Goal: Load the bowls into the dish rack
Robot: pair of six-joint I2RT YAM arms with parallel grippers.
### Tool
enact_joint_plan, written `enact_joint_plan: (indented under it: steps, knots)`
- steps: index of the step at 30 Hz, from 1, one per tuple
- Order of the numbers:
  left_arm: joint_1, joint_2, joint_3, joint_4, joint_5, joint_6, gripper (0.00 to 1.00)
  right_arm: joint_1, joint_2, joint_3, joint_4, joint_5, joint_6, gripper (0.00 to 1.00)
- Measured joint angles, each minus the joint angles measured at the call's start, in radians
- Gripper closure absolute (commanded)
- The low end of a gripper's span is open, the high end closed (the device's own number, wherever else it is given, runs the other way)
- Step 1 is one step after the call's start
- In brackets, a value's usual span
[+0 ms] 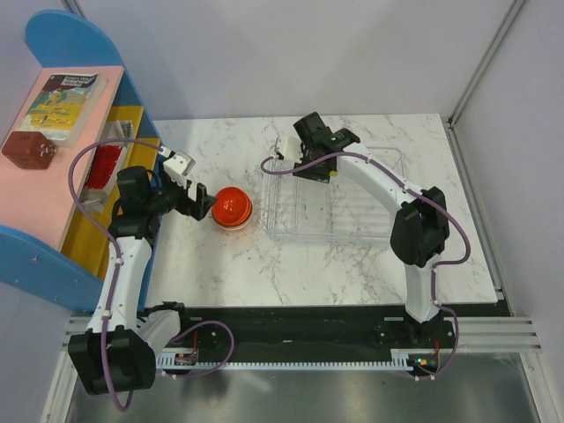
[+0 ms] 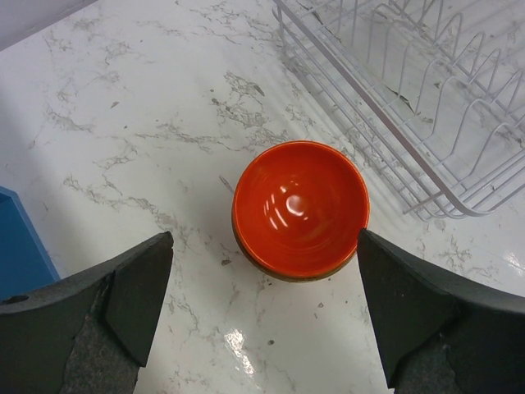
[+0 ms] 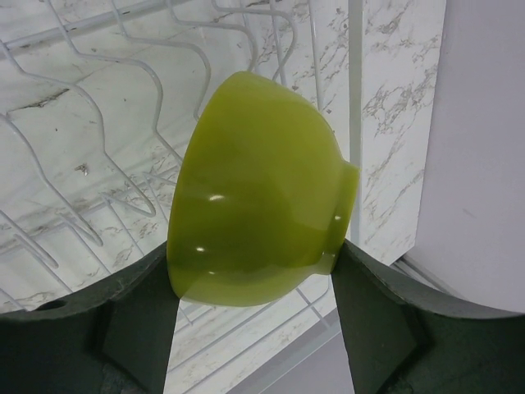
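Next I will lower the tipped lime green bowl in my right gripper until it sits among the white wire ribs below, and then I will release it there.
An orange bowl (image 1: 233, 205) (image 2: 299, 205) sits upright on the marble table, left of the dish rack, with a darker rim of another bowl showing under it. My left gripper (image 1: 204, 204) (image 2: 264, 246) hovers open by its left side, touching nothing. The dish rack (image 1: 388, 235) (image 2: 394, 82) (image 3: 82, 123) is made of white wire. My right gripper (image 1: 315, 141) (image 3: 250, 256) hangs over the rack's far left corner, shut on a lime green bowl (image 3: 254, 180) tipped on its side. The other bowls are out of view.
A blue shelf unit (image 1: 53, 273) with a pink top (image 1: 35, 194), a book (image 1: 62, 101) and a yellow lower shelf (image 1: 119, 132) stands along the table's left side. A white wall panel (image 3: 484, 148) rises just beyond the rack.
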Motion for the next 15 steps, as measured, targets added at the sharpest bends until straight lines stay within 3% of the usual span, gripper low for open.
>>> enact_joint_plan:
  steps: [15]
  knots:
    - [0.006, 0.000, -0.002, 0.005, 0.002, -0.001, 0.00, 0.042, 0.048, 0.000, 0.003, 0.023, -0.044, 1.00]
